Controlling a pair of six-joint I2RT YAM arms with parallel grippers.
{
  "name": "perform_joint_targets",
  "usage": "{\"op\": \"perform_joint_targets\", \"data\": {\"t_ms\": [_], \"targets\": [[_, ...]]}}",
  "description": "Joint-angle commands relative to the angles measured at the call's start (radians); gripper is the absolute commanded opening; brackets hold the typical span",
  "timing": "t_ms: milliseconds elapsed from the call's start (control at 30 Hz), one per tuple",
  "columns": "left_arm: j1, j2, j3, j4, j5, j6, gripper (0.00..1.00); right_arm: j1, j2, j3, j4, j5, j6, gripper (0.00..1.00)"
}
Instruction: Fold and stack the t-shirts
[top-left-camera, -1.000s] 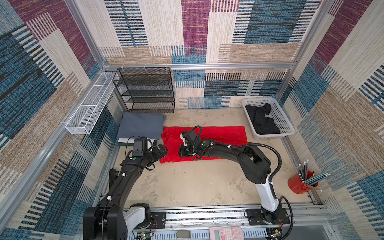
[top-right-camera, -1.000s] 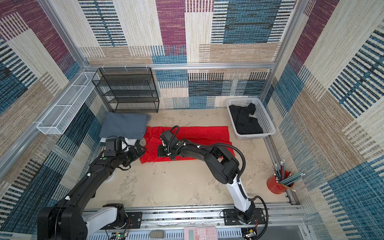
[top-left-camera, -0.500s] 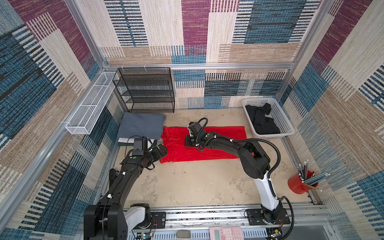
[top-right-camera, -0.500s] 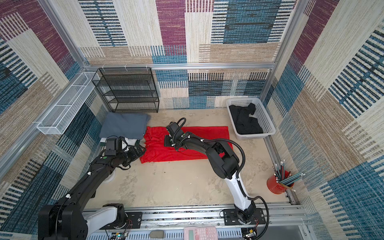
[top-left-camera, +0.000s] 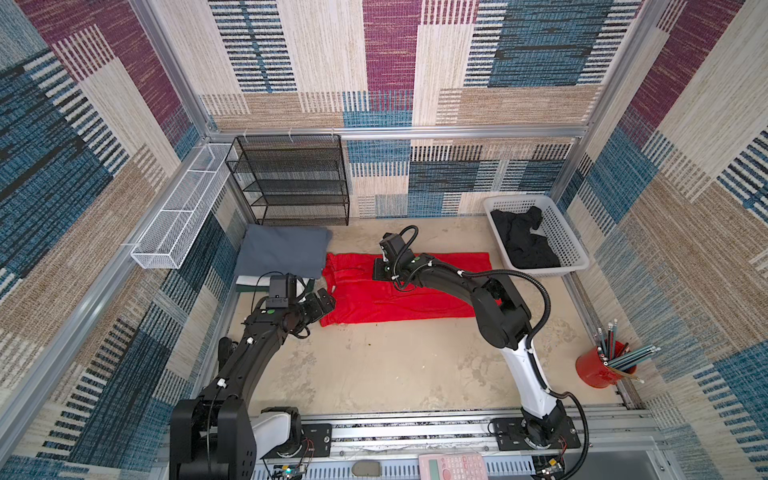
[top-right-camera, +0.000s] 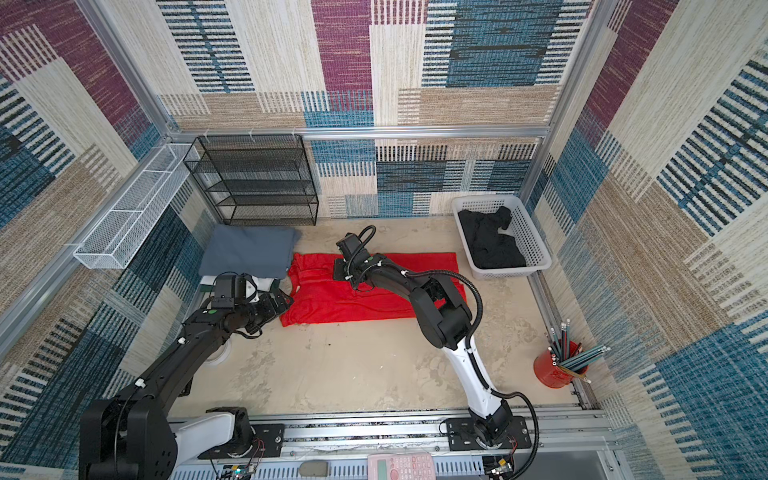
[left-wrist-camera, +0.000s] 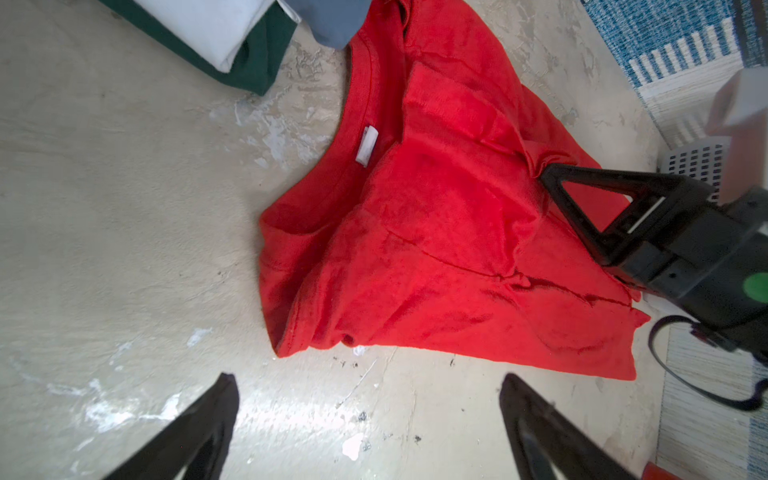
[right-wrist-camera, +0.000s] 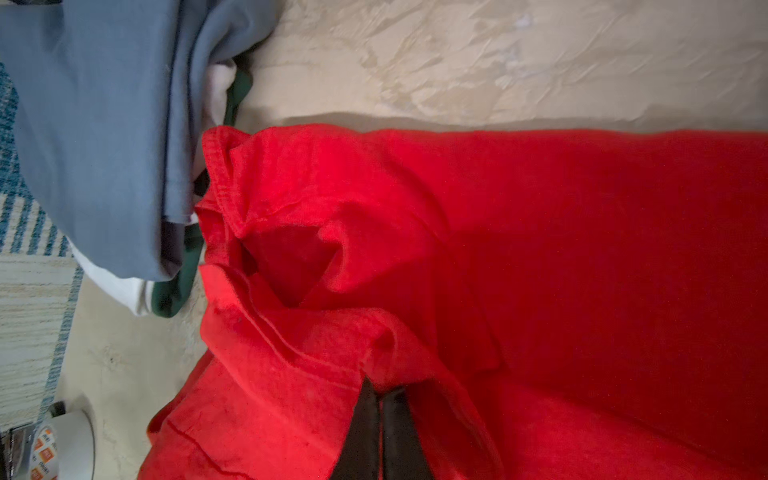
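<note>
The raised fold is bunched up, so my right gripper will next pull it outward and toward the basket and let go of it over the flat cloth by the shirt's far edge (right-wrist-camera: 488, 292).
The red t-shirt (top-left-camera: 415, 297) (top-right-camera: 365, 303) lies as a long band across the middle of the table, its white neck label (left-wrist-camera: 368, 145) at the left end. My right gripper (top-left-camera: 377, 273) (top-right-camera: 338, 272) (right-wrist-camera: 380, 388) rests on the shirt's left half, shut on a raised fold of red cloth (right-wrist-camera: 374, 353). My left gripper (top-left-camera: 326, 301) (top-right-camera: 284, 301) (left-wrist-camera: 365, 378) hangs open over bare table by the shirt's near left corner. A folded grey t-shirt (top-left-camera: 282, 253) tops a white one (left-wrist-camera: 208, 25) and a dark green one (left-wrist-camera: 253, 62) at the back left. A black t-shirt (top-left-camera: 523, 241) lies crumpled in a basket.
The white basket (top-left-camera: 577, 253) stands at the back right. A black wire rack (top-left-camera: 291, 183) stands at the back, with a white wire tray (top-left-camera: 178, 216) on the left wall. A red cup of pencils (top-left-camera: 600, 370) is at the right edge, a pink calculator (top-left-camera: 451, 467) on the front rail.
My right gripper has moved toward the back of the table with the red cloth in it, drawing that part over the shirt. The left arm has not moved.
</note>
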Motion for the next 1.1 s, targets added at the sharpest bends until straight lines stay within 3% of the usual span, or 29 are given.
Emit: {"op": "perform_joint_targets", "data": {"t_ms": [0,367,567,900,967,1067], "targets": [[0.002,0.004,0.012,-0.001,0.013,0.031,0.98,-0.011,-0.001,0.007,0.013,0.035,-0.005,0.00],[0.002,0.025,0.021,-0.022,0.025,0.038,0.98,-0.038,0.076,0.082,-0.027,0.038,0.012,0.00],[0.002,0.015,0.018,-0.027,0.031,0.049,0.98,-0.046,0.041,0.041,-0.013,0.085,0.022,0.00],[0.000,-0.027,-0.050,-0.032,0.028,0.058,0.98,-0.081,0.041,0.066,-0.026,0.049,0.007,0.02],[0.000,-0.035,-0.060,-0.037,0.025,0.061,0.98,-0.086,0.043,0.085,-0.043,0.047,-0.002,0.19],[0.000,-0.046,-0.068,-0.042,0.025,0.063,0.98,-0.090,0.033,0.104,-0.059,0.061,-0.023,0.60]]}}
